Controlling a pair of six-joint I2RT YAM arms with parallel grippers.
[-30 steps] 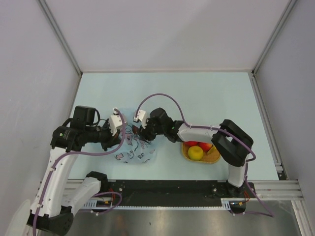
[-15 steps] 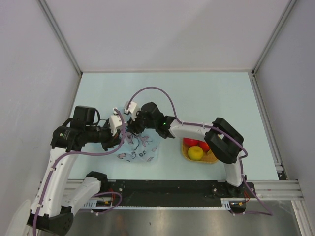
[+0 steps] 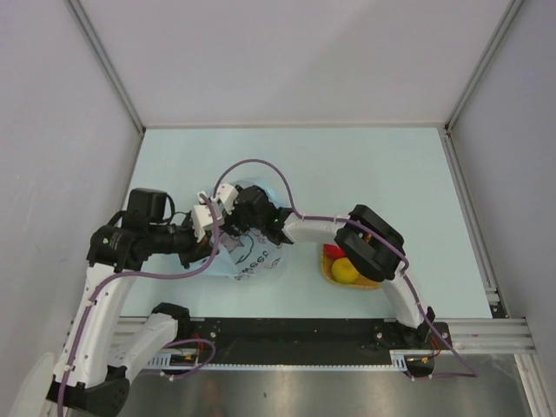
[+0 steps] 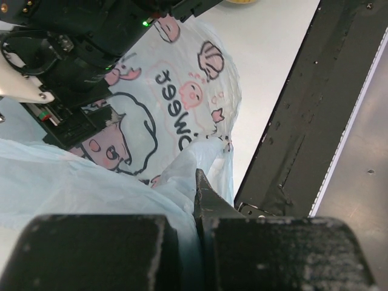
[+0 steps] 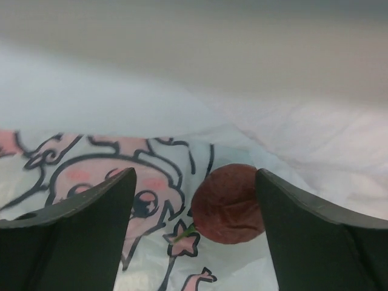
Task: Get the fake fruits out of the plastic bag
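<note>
The dark red fruit (image 5: 228,203) is ahead of the robot's right gripper and off-center to the right in the wrist view, so the gripper needs to move that way and forward next, then close.
The light-blue plastic bag (image 3: 252,259) with the cartoon print lies between both arms. My left gripper (image 3: 212,229) is shut on a fold of the bag's film (image 4: 176,176) at its left edge. My right gripper (image 3: 236,222) reaches into the bag's mouth from the right, and its jaws (image 5: 195,177) stand open. A dark red round fruit (image 5: 228,203) with a green stem lies on the printed film between the fingers, close to the right finger (image 5: 315,236). A yellow round fruit (image 3: 345,270) and a red one (image 3: 333,252) sit on the woven mat (image 3: 375,280).
The right arm's elbow (image 3: 372,243) hangs over the mat. The black base rail (image 3: 304,332) runs along the near table edge, close to the bag's lower side. Grey walls enclose the table on three sides.
My right arm has swung left and pushed its gripper into the bag's mouth. The bag has shifted and bulged up around it. The left gripper has kept its hold.
</note>
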